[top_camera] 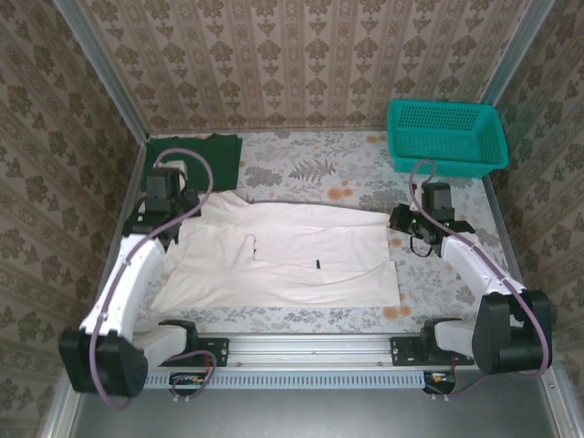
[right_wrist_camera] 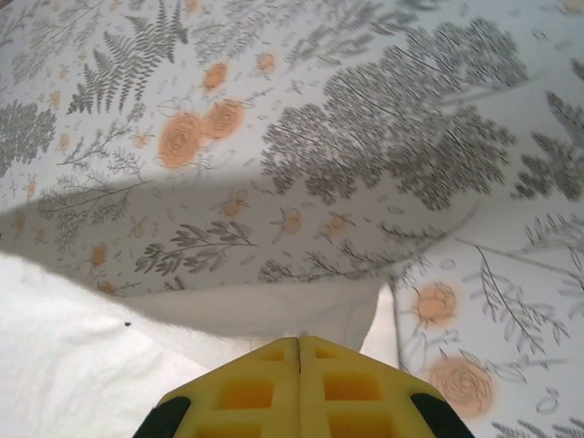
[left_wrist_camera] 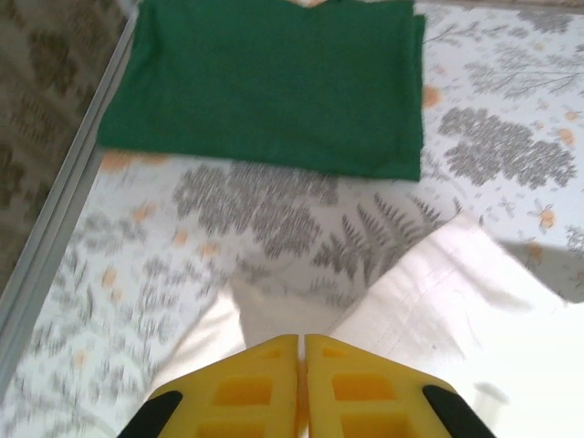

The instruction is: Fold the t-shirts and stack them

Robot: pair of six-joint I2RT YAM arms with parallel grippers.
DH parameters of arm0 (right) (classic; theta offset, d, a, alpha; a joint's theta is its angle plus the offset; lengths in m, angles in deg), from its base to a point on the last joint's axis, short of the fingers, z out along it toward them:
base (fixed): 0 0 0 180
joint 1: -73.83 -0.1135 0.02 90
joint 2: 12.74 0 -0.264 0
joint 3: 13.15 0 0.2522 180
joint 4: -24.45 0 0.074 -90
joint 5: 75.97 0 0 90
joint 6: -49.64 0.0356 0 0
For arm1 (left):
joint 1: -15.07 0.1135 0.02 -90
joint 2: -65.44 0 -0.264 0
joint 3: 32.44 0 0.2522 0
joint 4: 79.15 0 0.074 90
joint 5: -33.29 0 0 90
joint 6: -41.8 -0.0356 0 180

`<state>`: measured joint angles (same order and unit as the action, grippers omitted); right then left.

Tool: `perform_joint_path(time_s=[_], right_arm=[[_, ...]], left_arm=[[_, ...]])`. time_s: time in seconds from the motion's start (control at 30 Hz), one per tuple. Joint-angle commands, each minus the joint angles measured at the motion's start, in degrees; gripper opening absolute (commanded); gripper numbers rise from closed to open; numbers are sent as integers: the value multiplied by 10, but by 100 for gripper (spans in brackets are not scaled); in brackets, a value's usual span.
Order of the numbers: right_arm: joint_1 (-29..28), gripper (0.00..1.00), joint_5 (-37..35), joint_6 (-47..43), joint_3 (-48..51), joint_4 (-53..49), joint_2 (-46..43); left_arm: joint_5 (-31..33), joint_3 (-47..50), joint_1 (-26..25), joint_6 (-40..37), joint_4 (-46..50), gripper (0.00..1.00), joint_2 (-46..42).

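Observation:
The shirt's far basket-side corner goes down and back onto the table next in my right gripper, which releases the shirt's lifted edge to lie flat.
The off-white t-shirt (top_camera: 292, 260) lies spread across the middle of the table with a small dark mark near its centre. My left gripper (top_camera: 173, 208) is at its far left corner. In the left wrist view its yellow fingers (left_wrist_camera: 246, 388) stand almost together, and a strip of the white cloth (left_wrist_camera: 474, 310) runs in between them. My right gripper (top_camera: 399, 219) is shut on the shirt's far right corner, where the cloth edge (right_wrist_camera: 301, 315) hangs lifted and throws a shadow. The dark green t-shirt (top_camera: 196, 160) (left_wrist_camera: 274, 82) lies folded flat at the back left.
A teal mesh basket (top_camera: 445, 135) stands at the back right corner. Patterned walls close in the floral table (top_camera: 328, 169) on the far side and both flanks. A metal rail (top_camera: 310, 347) runs along the near edge between the arm bases.

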<state>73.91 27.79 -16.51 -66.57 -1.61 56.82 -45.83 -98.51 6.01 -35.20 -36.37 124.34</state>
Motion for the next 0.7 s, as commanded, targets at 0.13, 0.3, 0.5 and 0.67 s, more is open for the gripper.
perform_joint_path(time_s=[0.13, 0.3, 0.5, 0.67], right_arm=[[32, 0, 13, 40, 34, -5, -20], [42, 2, 9, 67, 59, 2, -25], [55, 26, 4, 100, 84, 2, -43], [55, 39, 2, 136, 99, -8, -74]], left_arm=[[116, 116, 11, 245, 153, 14, -177], [166, 154, 28, 379, 257, 19, -251], [72, 166, 106, 302, 182, 39, -231], [-24, 142, 133, 250, 120, 53, -141]])
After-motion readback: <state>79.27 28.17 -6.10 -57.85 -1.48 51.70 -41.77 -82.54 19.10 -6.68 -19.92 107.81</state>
